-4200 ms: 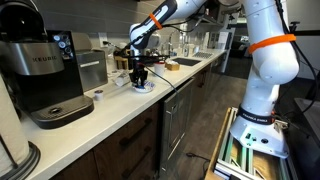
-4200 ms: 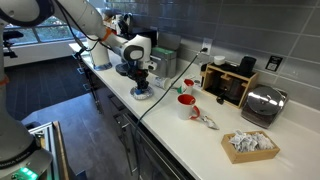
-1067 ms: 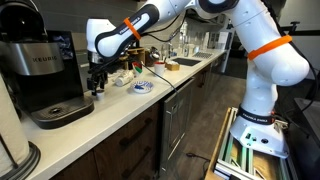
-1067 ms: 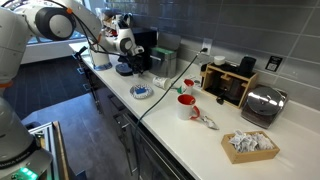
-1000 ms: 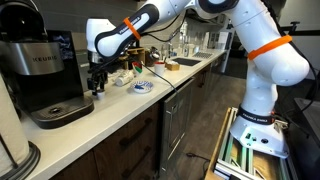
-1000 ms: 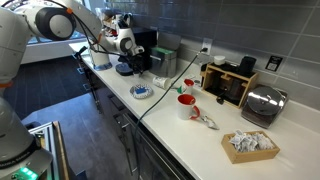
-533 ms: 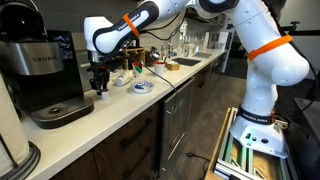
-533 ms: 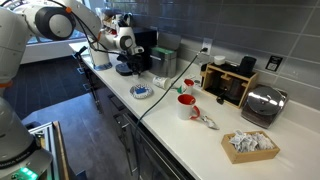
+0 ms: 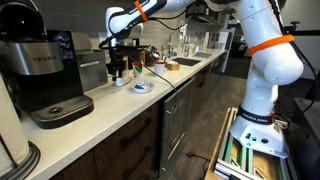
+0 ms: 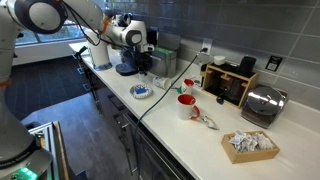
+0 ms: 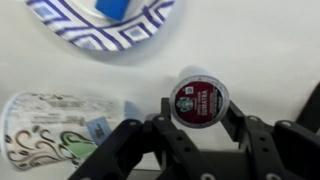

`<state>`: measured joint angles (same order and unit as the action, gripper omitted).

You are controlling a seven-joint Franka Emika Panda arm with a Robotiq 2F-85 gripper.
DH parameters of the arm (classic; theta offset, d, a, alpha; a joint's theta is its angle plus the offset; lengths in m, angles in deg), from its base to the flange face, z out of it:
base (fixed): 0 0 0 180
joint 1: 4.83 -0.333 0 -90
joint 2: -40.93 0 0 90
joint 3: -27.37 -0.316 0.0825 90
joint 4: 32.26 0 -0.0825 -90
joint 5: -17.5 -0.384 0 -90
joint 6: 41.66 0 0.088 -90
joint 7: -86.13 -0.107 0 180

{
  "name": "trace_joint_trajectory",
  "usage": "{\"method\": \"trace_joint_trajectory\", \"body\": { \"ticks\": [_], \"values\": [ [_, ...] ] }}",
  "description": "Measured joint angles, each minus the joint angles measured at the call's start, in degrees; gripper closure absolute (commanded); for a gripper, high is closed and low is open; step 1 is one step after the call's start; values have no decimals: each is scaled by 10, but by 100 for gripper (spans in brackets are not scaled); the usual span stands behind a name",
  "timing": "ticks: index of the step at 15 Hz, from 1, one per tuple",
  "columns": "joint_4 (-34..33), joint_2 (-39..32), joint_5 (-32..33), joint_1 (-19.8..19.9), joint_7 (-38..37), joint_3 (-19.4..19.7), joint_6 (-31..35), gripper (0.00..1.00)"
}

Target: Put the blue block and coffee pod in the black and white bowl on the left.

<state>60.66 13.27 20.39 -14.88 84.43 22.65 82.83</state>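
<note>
My gripper should move to the upper left in the wrist view, over the bowl (image 9: 143, 87), and then go down to release the coffee pod, because bare counter is beneath it.
In the wrist view my gripper (image 11: 198, 108) is shut on the coffee pod (image 11: 198, 99), a round capsule with a dark red label, held above the white counter. The blue and white bowl (image 11: 92, 38) lies at the top left of that view, with the blue block (image 11: 112, 8) inside it. In both exterior views the gripper (image 9: 116, 72) (image 10: 140, 69) hangs above the counter, a little short of the bowl (image 9: 143, 87) (image 10: 142, 92). The block can be made out in the bowl there.
A patterned paper cup (image 11: 55, 130) lies on its side next to the gripper. A black coffee machine (image 9: 45, 75) stands at the counter's end. A red mug (image 10: 186, 104), a wooden stand and a tray of packets (image 10: 250, 144) sit further along.
The arm has risen from the counter beside the coffee machine and swung toward the bowl, carrying the pod.
</note>
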Motion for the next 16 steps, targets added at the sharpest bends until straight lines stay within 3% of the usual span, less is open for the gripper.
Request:
{"method": "trace_joint_trajectory", "body": {
  "ticks": [4, 7, 11, 16],
  "values": [
    [75, 54, -75, 78, 100, -2, -19, 73],
    [142, 97, -116, 115, 159, -1, -19, 73],
    [210, 129, -128, 125, 176, 0, 19, 73],
    [285, 152, -127, 115, 177, -2, 141, 73]
  ]
}}
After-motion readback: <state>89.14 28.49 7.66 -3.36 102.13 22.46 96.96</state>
